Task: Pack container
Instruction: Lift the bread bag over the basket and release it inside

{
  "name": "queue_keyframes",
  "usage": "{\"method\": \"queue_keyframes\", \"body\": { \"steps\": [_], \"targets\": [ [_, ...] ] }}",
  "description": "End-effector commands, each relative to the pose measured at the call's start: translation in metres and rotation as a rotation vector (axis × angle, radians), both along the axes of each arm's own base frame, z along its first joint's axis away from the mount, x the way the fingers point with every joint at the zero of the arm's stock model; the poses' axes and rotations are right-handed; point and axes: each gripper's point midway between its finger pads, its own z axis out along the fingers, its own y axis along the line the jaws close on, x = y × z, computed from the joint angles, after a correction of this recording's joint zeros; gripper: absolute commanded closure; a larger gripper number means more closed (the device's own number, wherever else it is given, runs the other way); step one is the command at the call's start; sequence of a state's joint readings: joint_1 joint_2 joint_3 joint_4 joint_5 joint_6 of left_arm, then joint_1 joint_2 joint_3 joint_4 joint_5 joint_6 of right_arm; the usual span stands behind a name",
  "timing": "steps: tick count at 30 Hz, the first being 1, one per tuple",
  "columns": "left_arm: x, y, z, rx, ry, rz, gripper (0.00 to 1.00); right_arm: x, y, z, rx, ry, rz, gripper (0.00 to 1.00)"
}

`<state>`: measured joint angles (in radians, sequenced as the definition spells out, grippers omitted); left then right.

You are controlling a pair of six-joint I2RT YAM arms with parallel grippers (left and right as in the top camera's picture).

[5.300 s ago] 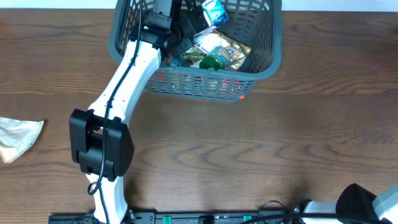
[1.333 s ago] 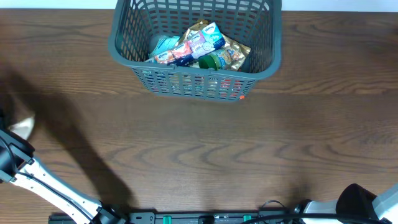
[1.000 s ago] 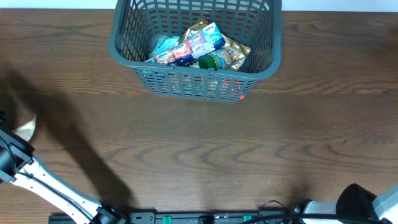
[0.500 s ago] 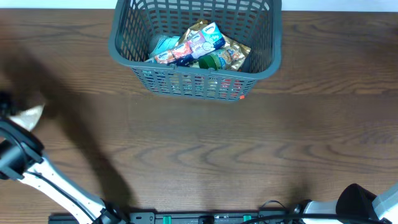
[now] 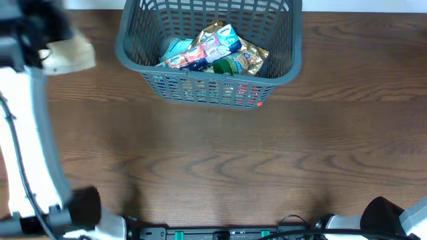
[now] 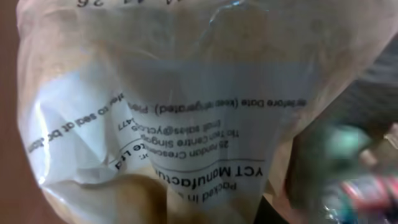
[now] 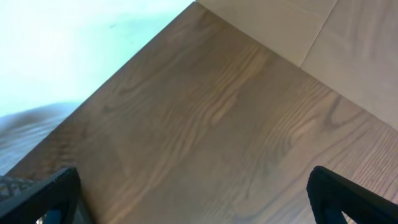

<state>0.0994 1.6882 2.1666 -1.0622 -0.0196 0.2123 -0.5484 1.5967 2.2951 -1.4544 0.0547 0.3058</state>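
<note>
The left gripper will go to the right in the overhead view, over the container's rim, then down there, because the container has room behind its packets.
The dark grey slotted container stands at the back middle of the table and holds several grocery packets and a green item. My left gripper is at the far left, just left of the container, shut on a pale beige packet held above the table. That packet fills the left wrist view, printed label upside down, and hides the fingers. My right gripper is open and empty over bare wood.
The right arm's base sits at the table's front right corner. The left arm's white link runs along the left edge. Brown wood table stretches in front of the container.
My left gripper took the beige packet from the table's left edge, lifted it, and swung it back and right to beside the container's left wall. The right arm has not moved.
</note>
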Motion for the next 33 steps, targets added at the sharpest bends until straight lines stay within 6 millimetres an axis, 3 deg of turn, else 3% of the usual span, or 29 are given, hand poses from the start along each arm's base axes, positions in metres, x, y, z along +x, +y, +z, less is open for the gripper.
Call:
{"method": "queue_keyframes", "body": {
  "steps": [1,3,7,11,14,18,24,29,33],
  "targets": [
    [0.002,-0.070,0.010,0.294,-0.008,-0.446,0.94,-0.002,0.000,0.001,-0.006,0.002,0.011,0.01],
    [0.001,-0.115,0.008,0.424,-0.028,-0.701,0.94,-0.002,0.001,0.001,-0.011,0.006,0.020,0.01],
    [0.007,-0.174,0.005,0.671,-0.105,-1.009,0.94,0.000,0.004,0.001,-0.007,0.007,0.045,0.01],
    [0.036,-0.216,0.018,0.752,-0.260,-1.056,0.94,0.000,0.005,0.000,-0.005,0.006,0.052,0.01],
    [0.058,-0.240,0.015,0.804,-0.329,-1.083,0.94,0.000,0.005,0.000,-0.005,0.006,0.052,0.01],
    [0.081,-0.258,-0.013,0.801,-0.316,-1.112,0.94,0.000,0.005,0.000,-0.003,0.009,0.052,0.01],
    [0.105,-0.268,-0.098,0.753,-0.141,-1.188,0.94,-0.001,0.005,-0.001,-0.001,0.012,0.051,0.01],
    [0.116,-0.272,-0.153,0.717,-0.035,-1.225,0.94,-0.001,0.006,-0.002,0.001,0.015,0.051,0.01],
    [0.117,-0.272,-0.183,0.687,0.034,-1.242,0.94,-0.001,0.006,-0.002,0.001,0.015,0.051,0.01]
  ]
}}
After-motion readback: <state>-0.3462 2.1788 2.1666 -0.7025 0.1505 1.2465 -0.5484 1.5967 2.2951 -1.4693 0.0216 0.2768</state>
